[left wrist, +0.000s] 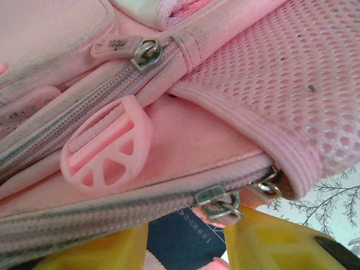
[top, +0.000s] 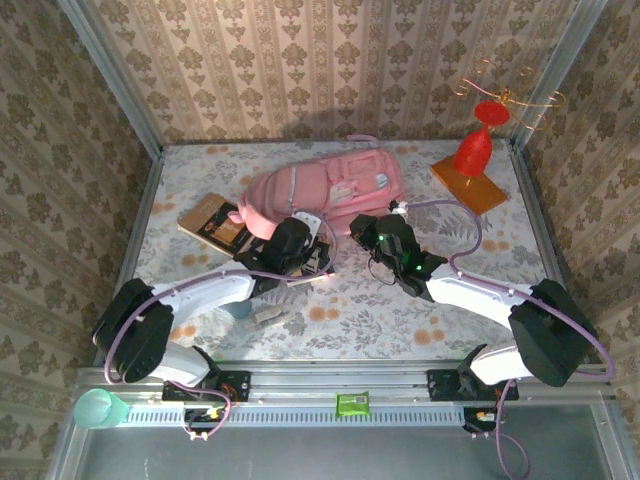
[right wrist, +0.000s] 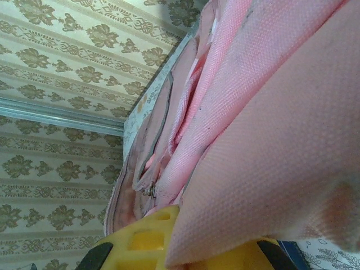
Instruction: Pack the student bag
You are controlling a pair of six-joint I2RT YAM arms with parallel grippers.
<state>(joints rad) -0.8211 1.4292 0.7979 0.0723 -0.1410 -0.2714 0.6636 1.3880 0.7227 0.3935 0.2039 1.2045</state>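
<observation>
The pink fabric (right wrist: pixel 264 140) lies in folds, so my right gripper will next pull the bag's fabric down and away from my left gripper toward the orange base and release it.
The student bag (top: pixel 322 188), soft and pink, lies at the back middle of the table. My left gripper (top: pixel 303 243) is at its near left edge. In the left wrist view, the left gripper (left wrist: pixel 185 232) has its yellow fingers (left wrist: pixel 270 242) apart under a zipped seam. A metal zipper pull (left wrist: pixel 220 202) with a pink tab rests against the right finger. A dark blue printed thing (left wrist: pixel 179 239) shows in the gap. My right gripper (top: pixel 368 230) is at the bag's near right edge. The right gripper (right wrist: pixel 194 248) is shut on a flap of the bag's pink fabric (right wrist: pixel 264 140).
A brown book (top: pixel 213 222) lies left of the bag. A red ornament on an orange base (top: pixel 472 160) stands at the back right. A teal cup (top: pixel 97 408) and a green tag (top: pixel 352 403) sit on the front rail. Patterned walls close in three sides.
</observation>
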